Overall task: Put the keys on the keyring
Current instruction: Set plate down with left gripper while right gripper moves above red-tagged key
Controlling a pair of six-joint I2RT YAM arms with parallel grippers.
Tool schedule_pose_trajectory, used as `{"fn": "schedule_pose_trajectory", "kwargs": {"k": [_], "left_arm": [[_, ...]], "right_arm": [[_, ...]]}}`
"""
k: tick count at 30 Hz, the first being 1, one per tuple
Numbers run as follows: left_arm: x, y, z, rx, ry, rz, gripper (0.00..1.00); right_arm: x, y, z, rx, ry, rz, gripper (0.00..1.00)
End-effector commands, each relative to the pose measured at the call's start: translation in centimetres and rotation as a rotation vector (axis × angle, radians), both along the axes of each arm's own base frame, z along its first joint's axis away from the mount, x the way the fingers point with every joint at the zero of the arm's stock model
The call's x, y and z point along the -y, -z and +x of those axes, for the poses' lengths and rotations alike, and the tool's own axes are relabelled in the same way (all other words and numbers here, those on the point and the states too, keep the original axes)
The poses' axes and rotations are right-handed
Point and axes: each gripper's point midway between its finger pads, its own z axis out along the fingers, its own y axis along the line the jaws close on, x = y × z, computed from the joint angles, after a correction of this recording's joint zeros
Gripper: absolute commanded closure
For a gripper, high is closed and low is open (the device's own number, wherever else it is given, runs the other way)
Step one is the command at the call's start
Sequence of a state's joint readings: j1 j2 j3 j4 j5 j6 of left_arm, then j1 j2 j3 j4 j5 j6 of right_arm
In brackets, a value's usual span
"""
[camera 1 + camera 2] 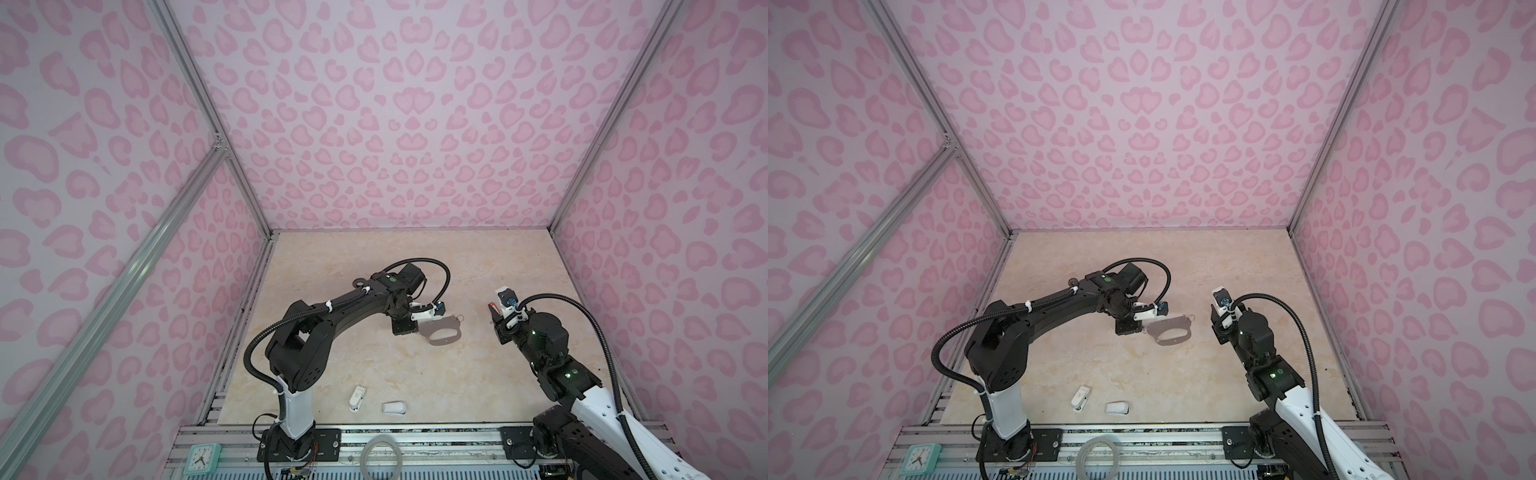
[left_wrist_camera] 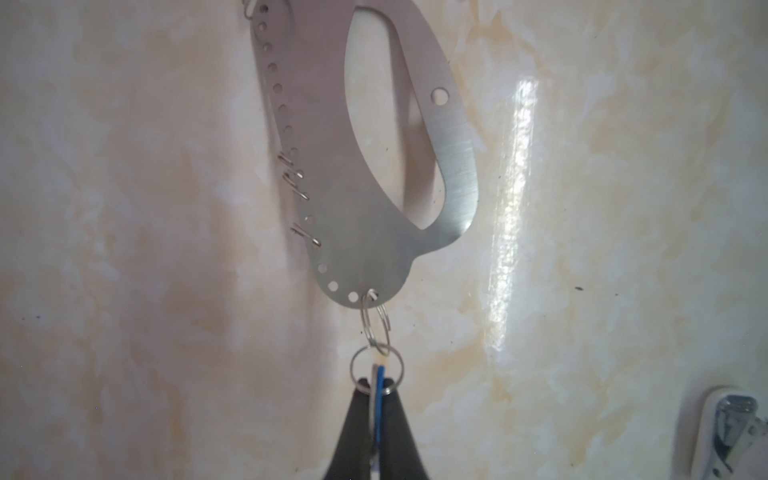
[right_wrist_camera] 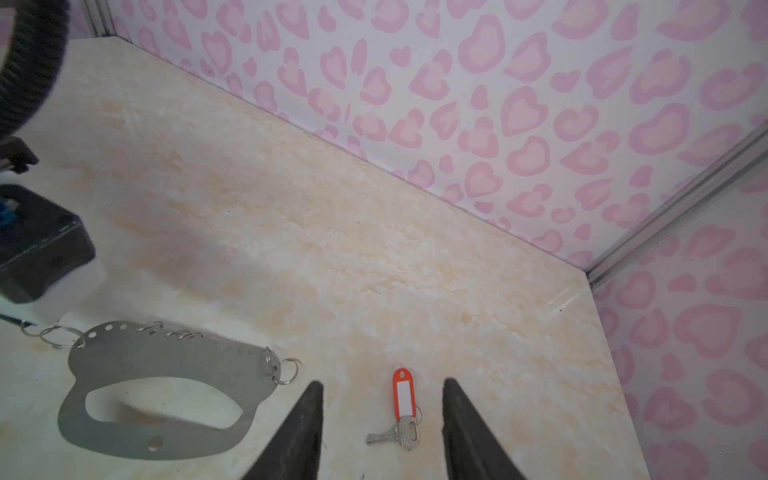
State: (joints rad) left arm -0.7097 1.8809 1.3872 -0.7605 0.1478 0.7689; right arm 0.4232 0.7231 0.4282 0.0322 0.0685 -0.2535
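My left gripper holds the blue key's tag [image 2: 378, 411], and linked split rings already join tag and plate. Next I need to lower the tag to the bare tabletop a little farther left and release it.
The keyring [image 2: 332, 166] is a thin grey plate with an oval cut-out, near the table's middle in both top views [image 1: 442, 332] [image 1: 1173, 330]. My left gripper [image 2: 376, 388] is shut on the blue key's tag [image 2: 378, 411], seen edge-on. Linked split rings [image 2: 374, 324] join that tag to an end hole of the plate. The red-orange key [image 3: 404, 399] lies flat on the table, apart from the plate. My right gripper [image 3: 383, 384] hangs open over it, one finger on each side, touching nothing. A bare split ring [image 3: 289, 371] hangs at the plate's right end.
Two small white plastic pieces [image 1: 357, 398] [image 1: 394, 408] lie near the table's front edge. A pale grey hoop [image 1: 381, 457] and a mint clock [image 1: 202, 458] sit on the front rail. Pink patterned walls [image 1: 415, 124] close in the table on three sides.
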Motion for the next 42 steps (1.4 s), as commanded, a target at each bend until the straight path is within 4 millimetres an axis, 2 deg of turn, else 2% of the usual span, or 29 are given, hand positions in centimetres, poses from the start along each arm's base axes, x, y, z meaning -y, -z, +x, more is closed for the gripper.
{"fn": "schedule_pose_trajectory", "kwargs": {"k": [1, 3, 4, 11, 19, 31, 36, 39, 42], "left_arm": [[-1.8, 0.6, 0.8, 0.055, 0.001, 0.067, 0.97], [-2.2, 0.8, 1.1, 0.061, 0.001, 0.082, 0.97], [-2.9, 1.7, 0.5, 0.041, 0.003, 0.105, 0.97], [-5.3, 4.0, 0.4, 0.020, -0.016, 0.190, 0.95], [-7.0, 5.3, 0.5, -0.005, -0.043, 0.241, 0.93], [-8.4, 6.3, 0.3, -0.046, -0.079, 0.265, 0.88], [-8.3, 5.5, 0.5, -0.036, -0.109, 0.237, 0.75], [-8.0, 4.2, 1.1, -0.013, -0.135, 0.195, 0.66], [-7.9, 2.2, 1.8, 0.018, -0.174, 0.129, 0.65]], "right_arm": [[-0.6, 0.1, 0.1, -0.002, -0.038, -0.013, 0.53], [-0.7, 0.4, 0.2, -0.013, -0.043, -0.022, 0.53], [-0.8, 0.6, 0.2, -0.019, -0.050, -0.027, 0.53], [-0.8, 1.5, 0.7, -0.054, -0.058, -0.040, 0.53], [-0.3, 2.1, 1.4, -0.084, -0.057, -0.046, 0.52], [-0.4, 2.7, 2.1, -0.114, -0.072, -0.056, 0.52], [-0.1, 2.7, 2.2, -0.125, -0.054, -0.051, 0.51], [0.0, 2.7, 2.3, -0.134, -0.046, -0.041, 0.51], [-0.1, 2.7, 2.4, -0.150, -0.040, -0.029, 0.51]]}}
